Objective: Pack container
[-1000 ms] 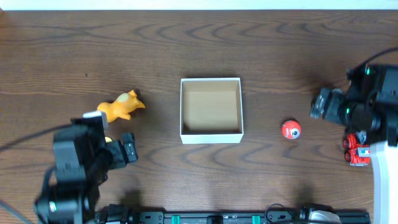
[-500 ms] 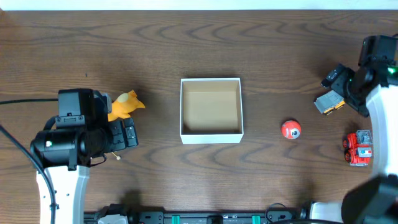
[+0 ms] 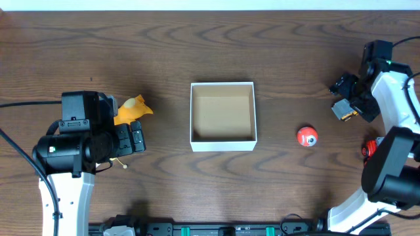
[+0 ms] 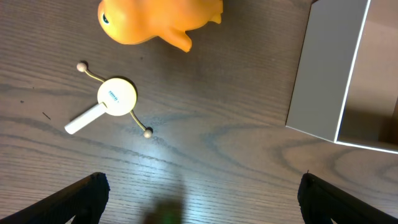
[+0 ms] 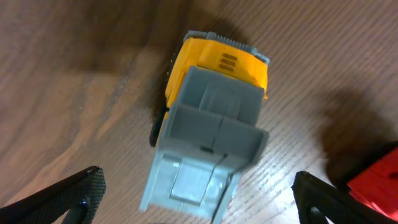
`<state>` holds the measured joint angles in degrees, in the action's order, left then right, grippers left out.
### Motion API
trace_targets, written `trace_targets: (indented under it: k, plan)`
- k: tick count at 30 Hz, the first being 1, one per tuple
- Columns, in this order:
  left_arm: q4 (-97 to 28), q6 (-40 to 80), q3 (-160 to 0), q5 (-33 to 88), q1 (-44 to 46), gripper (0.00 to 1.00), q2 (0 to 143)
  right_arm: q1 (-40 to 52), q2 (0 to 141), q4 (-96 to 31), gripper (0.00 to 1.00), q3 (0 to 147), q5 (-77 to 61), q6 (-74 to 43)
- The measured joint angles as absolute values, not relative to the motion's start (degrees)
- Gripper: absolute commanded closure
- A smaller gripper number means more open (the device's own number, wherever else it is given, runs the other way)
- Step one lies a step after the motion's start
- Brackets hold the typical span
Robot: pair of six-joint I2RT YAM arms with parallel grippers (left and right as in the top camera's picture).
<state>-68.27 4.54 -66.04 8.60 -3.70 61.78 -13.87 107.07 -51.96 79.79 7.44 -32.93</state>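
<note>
My right gripper's open fingers are around the dump truck's grey rear, so it should lower and close across its sides.
The container (image 3: pixel 223 143), a white-walled square box with a brown inside, stands empty at the table's middle; its side wall shows in the left wrist view (image 4: pixel 323 74). An orange toy animal (image 3: pixel 134 108) (image 4: pixel 158 18) and a small white spinner toy (image 4: pixel 117 96) lie left of it. My left gripper (image 3: pixel 134 139) (image 4: pixel 199 205) is open and empty just in front of them. A yellow and grey dump truck (image 3: pixel 346 109) (image 5: pixel 211 118) lies at the far right. My right gripper (image 3: pixel 349 98) (image 5: pixel 199 208) is open, a finger on each side of the truck's rear.
A red ball with an eye (image 3: pixel 307 136) lies between the container and the truck. A red toy truck (image 3: pixel 369 148) (image 5: pixel 376 180) sits at the right edge, partly hidden by my right arm. The table's far edge runs along the top.
My left arm has moved forward and up beside the orange toy. My right arm has come down and across to the dump truck. No toy has moved.
</note>
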Motion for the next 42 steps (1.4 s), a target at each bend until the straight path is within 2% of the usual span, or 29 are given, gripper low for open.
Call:
trace_targets:
  k: [7, 9, 12, 18, 31, 33, 37, 42]
  plan:
    - [-67.81, 4.54, -66.04, 8.60, -3.70, 0.02, 61.78, -14.52, 110.04, -50.74, 0.02, 79.79, 7.33, -33.10]
    - [-67.75, 4.54, -66.04, 8.60, -3.70, 0.02, 61.78, -14.61, 110.26, -50.43, 0.09, 79.79, 7.33, -33.12]
    - [-67.70, 4.54, -66.04, 8.62, -3.70, 0.02, 61.78, -14.61, 110.26, -50.11, 0.31, 79.79, 7.31, -33.34]
    - [-67.70, 4.54, -66.04, 8.60, -3.70, 0.02, 61.78, -14.61, 110.26, -50.24, 0.46, 79.79, 7.14, -33.87]
    - [-67.70, 4.54, -66.04, 8.60, -3.70, 0.02, 61.78, -14.61, 110.26, -50.87, 0.63, 79.88, 7.09, -34.06]
    - [-67.70, 4.54, -66.04, 8.60, -3.70, 0.02, 61.78, -14.61, 110.24, -51.13, 0.73, 79.90, 7.07, -34.00]
    - [-67.70, 4.54, -66.04, 8.60, -3.70, 0.02, 61.78, -14.59, 110.24, -51.37, 0.99, 79.96, 7.07, -33.63]
    - [-67.70, 4.54, -66.04, 8.60, -3.70, 0.02, 61.78, -14.04, 109.86, -51.77, 0.99, 79.96, 7.16, -32.14]
